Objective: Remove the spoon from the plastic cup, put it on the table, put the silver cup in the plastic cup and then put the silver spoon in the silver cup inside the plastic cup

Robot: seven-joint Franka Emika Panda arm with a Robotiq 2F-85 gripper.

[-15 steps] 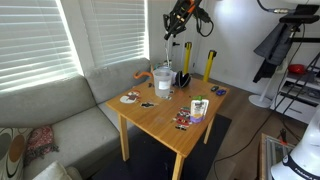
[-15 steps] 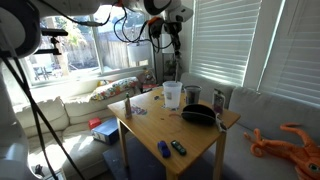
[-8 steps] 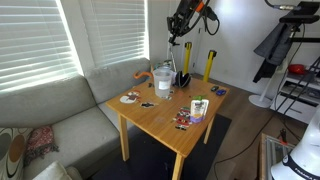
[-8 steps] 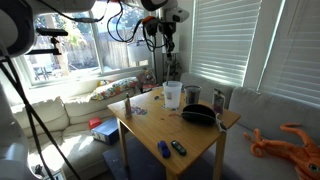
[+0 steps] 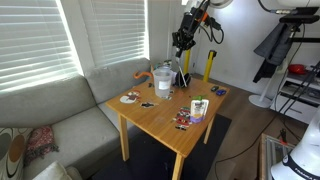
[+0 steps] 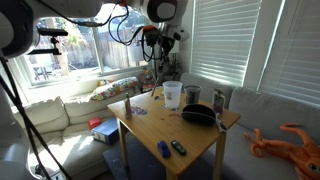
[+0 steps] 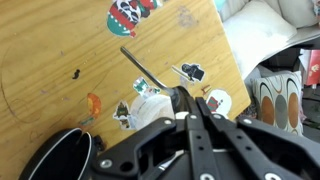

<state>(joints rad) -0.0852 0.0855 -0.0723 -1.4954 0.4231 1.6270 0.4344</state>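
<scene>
The spot on the bare wood by the plastic cup is empty, so the robot's gripper will lower toward the table and to the upper left in the wrist view next and release the spoon there.
My gripper (image 5: pixel 182 42) is shut on the silver spoon (image 5: pixel 184 66), which hangs down from it above the back of the wooden table (image 5: pixel 160 115). The translucent plastic cup (image 5: pixel 163 83) stands just beside and below the spoon. The small silver cup (image 5: pixel 183 79) stands next to it, on the side away from the spoon. Both cups also show in an exterior view, the plastic cup (image 6: pixel 172 95) and the silver cup (image 6: pixel 192 97), with my gripper (image 6: pixel 163 42) above them. In the wrist view the shut fingers (image 7: pixel 185 98) hold the spoon (image 7: pixel 145 70), which slants over the table top.
A black bowl (image 6: pixel 198 115) sits near the cups and shows in the wrist view (image 7: pixel 60 158). A small colourful container (image 5: pixel 199 108), stickers and small items lie on the table. A yellow upright object (image 5: pixel 209 65) stands behind it. A grey sofa (image 5: pixel 60 120) runs alongside.
My gripper has carried the spoon sideways away from above the plastic cup and lowered it toward the table top. The cups have not moved.
</scene>
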